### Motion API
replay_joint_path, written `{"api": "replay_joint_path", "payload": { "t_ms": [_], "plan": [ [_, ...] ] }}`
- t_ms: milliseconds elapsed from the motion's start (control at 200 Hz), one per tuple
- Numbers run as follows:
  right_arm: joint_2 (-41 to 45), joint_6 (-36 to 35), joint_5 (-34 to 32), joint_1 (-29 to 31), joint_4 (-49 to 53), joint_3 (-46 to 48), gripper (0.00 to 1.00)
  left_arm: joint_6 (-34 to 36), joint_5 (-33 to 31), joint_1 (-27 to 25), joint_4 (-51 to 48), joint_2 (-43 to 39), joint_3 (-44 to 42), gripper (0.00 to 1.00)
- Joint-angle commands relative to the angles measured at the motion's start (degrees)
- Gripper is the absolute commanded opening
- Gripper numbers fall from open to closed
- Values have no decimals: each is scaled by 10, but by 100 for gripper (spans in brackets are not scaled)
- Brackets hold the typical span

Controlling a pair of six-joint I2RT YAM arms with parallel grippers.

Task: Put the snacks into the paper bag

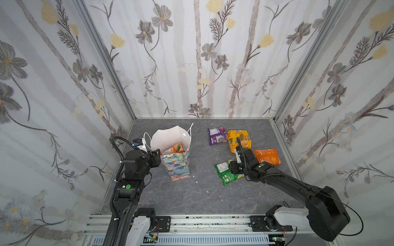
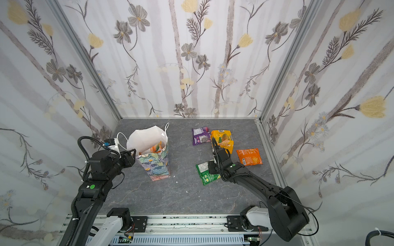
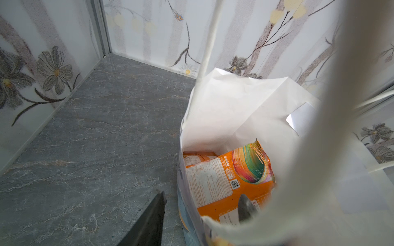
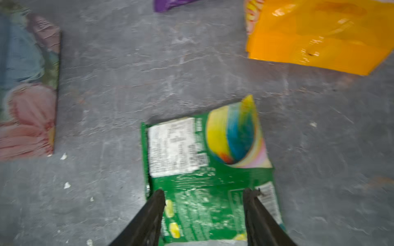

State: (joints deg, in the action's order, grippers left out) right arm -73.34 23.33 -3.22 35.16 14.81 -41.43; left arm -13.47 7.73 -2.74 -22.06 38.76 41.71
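Observation:
Next, the right gripper moves toward the paper bag (image 1: 177,167) and down onto the green packet's bag-side edge (image 1: 218,172), which lies below it and nearer the bag.
The paper bag (image 1: 177,167) (image 2: 156,168) stands open on the left, floral outside and white inside (image 3: 234,110). An orange packet (image 3: 226,181) (image 1: 178,147) leans inside it. My left gripper (image 1: 156,152) (image 3: 201,207) is open and straddles the bag's near wall, one finger outside and one inside. On the right lie a purple packet (image 1: 217,136), a yellow one (image 1: 237,138), an orange one (image 1: 267,156) and a green one (image 1: 227,176) (image 4: 204,161). My right gripper (image 4: 204,198) (image 1: 232,168) hovers open over the green packet, both fingers above its near part.
The grey stone-look floor (image 1: 204,191) is boxed in by flowered walls on three sides, with a metal rail (image 1: 213,221) along the front. The bag's white cord handle (image 3: 209,42) hangs close before the left wrist camera. Small white crumbs (image 4: 67,185) lie near the bag's foot.

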Motion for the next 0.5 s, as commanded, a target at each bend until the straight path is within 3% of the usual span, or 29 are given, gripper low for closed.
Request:
{"api": "replay_joint_path", "payload": {
  "t_ms": [0, 150, 290, 495],
  "plan": [
    [-19, -9, -101, 45, 32, -39, 59, 6, -1, 0, 4, -2, -1, 54],
    [-66, -4, -174, 113, 78, -74, 58, 6, 0, 0, 4, 0, -1, 54],
    [-134, -2, -200, 178, 99, -113, 58, 6, -2, 0, 4, -1, -1, 54],
    [-226, -6, -235, 203, 109, -157, 58, 7, -3, 0, 3, -2, -1, 54]
  ]
}}
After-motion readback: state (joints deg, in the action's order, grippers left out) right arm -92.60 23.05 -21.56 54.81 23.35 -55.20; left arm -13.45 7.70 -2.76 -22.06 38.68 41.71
